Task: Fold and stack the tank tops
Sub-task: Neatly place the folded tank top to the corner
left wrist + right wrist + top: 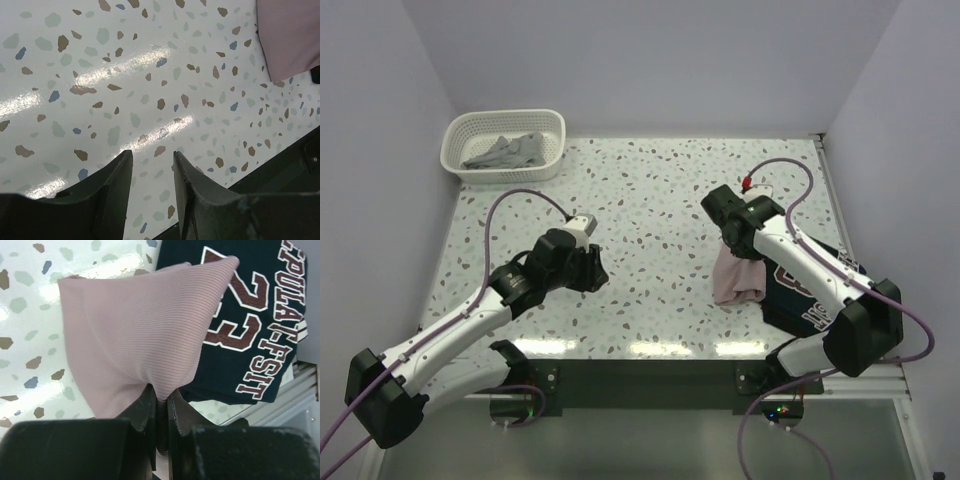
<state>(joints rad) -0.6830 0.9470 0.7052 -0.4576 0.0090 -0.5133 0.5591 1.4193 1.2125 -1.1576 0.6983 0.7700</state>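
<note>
The pink tank top goes to the right in the top view next, pinched in my right gripper, which releases it over the navy tank top [798,300] [250,325], since the navy tank top's lettering is still uncovered.
My right gripper [161,396] is shut on a pinch of the dusty pink tank top [135,335], which hangs below it [737,275] and drapes toward the table. The navy tank top [260,315] with white-and-red lettering lies flat at the table's right edge [815,295], partly under the pink one and under the right arm. A grey tank top [505,152] lies crumpled in the basket. My left gripper [152,156] stands open over bare table, left of centre [595,268], with nothing between its fingers. A corner of the pink top [290,35] shows in the left wrist view.
A white lattice basket [455,140] sits at the back left corner. The speckled table [650,200] stretches between the two arms. Its right edge has a metal rail [832,200], and a dark strip [650,375] runs along the near edge.
</note>
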